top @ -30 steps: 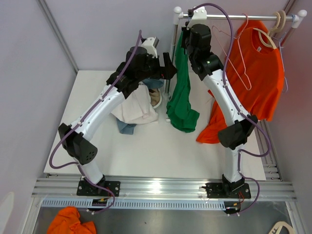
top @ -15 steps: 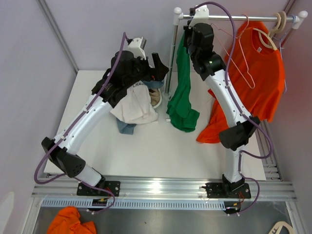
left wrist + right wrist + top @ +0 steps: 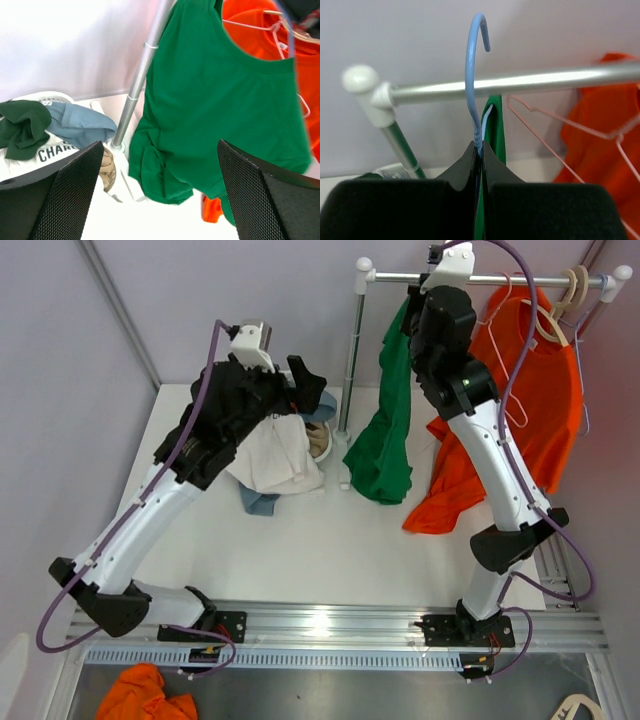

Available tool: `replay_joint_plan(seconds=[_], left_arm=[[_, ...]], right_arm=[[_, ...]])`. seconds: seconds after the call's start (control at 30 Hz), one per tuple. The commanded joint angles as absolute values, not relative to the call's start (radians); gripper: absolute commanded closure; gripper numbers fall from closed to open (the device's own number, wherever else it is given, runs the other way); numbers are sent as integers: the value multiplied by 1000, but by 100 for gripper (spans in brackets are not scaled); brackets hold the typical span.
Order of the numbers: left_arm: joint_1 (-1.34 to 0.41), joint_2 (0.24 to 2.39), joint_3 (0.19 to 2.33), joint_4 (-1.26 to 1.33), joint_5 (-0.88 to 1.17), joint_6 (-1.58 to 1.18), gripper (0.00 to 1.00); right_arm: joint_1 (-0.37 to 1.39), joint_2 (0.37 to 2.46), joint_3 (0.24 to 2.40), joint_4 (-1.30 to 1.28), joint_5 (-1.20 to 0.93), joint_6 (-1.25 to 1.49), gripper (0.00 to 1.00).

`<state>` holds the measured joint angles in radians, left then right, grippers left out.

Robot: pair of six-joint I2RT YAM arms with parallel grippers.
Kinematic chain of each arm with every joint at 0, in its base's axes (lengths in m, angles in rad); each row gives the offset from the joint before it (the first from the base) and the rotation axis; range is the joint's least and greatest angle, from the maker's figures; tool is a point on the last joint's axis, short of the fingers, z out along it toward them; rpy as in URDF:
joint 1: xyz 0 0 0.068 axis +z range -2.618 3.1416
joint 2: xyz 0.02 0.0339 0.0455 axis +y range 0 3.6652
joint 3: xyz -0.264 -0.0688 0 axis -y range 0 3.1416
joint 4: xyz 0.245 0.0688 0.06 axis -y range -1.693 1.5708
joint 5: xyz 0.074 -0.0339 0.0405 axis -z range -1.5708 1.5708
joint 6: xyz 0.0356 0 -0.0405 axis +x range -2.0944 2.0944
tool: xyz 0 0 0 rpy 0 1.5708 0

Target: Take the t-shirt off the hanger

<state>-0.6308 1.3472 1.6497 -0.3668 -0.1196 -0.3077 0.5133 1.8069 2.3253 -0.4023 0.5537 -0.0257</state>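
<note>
The shirt's near lower edge (image 3: 388, 496) (image 3: 296, 162) hangs free while my right gripper holds the hanger. My left gripper will move down and back and turn onto it.
A green t-shirt (image 3: 390, 430) hangs from a light blue hanger (image 3: 474, 60). My right gripper (image 3: 481, 147) is shut on the hanger's neck just below the hook, up at the rack rail (image 3: 530, 82). The top of the hook stands above the rail. In the top view the right gripper (image 3: 425, 315) is at the rail with the shirt hanging below it; the shirt's hem touches the table. My left gripper (image 3: 305, 375) is open and empty, left of the rack pole. In the left wrist view it (image 3: 160, 150) faces the green shirt (image 3: 220, 100) from a distance.
An orange t-shirt (image 3: 535, 390) hangs on a wooden hanger at the rail's right end, beside an empty pink hanger (image 3: 505, 400). Orange cloth (image 3: 440, 505) lies on the floor in front of the table. A pile of clothes (image 3: 280, 455) lies left of the rack pole (image 3: 350, 370).
My right arm has moved right along the rail, carrying the hanger and green shirt. My left arm has drawn back to the left, away from the shirt.
</note>
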Motion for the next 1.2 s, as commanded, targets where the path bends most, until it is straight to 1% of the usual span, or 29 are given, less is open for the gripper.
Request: replay_joint_plan(seconds=[0.0, 0.03, 0.07, 0.1, 0.17, 0.2, 0.27, 0.37, 0.4, 0.43, 0.5, 0.53, 0.67, 0.77, 0.9, 1.17], left_arm=[[-724, 1260, 1588, -327, -236, -261, 1], [-753, 1235, 1539, -298, -261, -252, 1], [-817, 1209, 1479, -273, -287, -244, 0], [-848, 1156, 1420, -246, -331, -223, 0], [-943, 1108, 1367, -171, -365, -193, 1], [-972, 1088, 1298, -151, -379, -163, 1], [-1065, 1037, 1257, -88, -417, -117, 0], [-1162, 988, 1081, 47, -431, -26, 1], [-1179, 979, 1051, 76, -433, -8, 0], [-1202, 968, 963, 99, -405, -6, 1], [-1222, 969, 916, 158, -384, -14, 0], [-1239, 973, 835, 185, -353, -9, 0], [-1266, 1024, 691, 418, -308, 43, 1], [-1266, 1077, 681, 462, -336, 54, 1], [-1266, 1167, 730, 488, -362, 74, 1], [-1266, 1196, 778, 512, -359, 64, 0]], right_arm=[[560, 1729, 2228, -417, 794, 49, 100], [596, 1711, 2188, -414, 852, 70, 100], [618, 1671, 2145, -391, 955, 75, 100], [636, 1652, 2073, -384, 1009, 87, 100], [673, 1615, 2031, -429, 1092, 165, 100], [679, 1609, 2023, -464, 1094, 201, 100], [684, 1597, 2008, -549, 1091, 297, 100], [684, 1557, 1951, -551, 1063, 348, 100], [684, 1539, 1936, -545, 1040, 351, 100], [684, 1533, 1924, -540, 1029, 360, 100], [687, 1522, 1925, -554, 1009, 376, 100], [689, 1519, 1925, -561, 1003, 379, 100], [696, 1503, 1922, -574, 982, 400, 100], [699, 1494, 1919, -581, 971, 410, 100], [704, 1486, 1910, -580, 960, 413, 100], [710, 1459, 1865, -552, 943, 407, 100]])
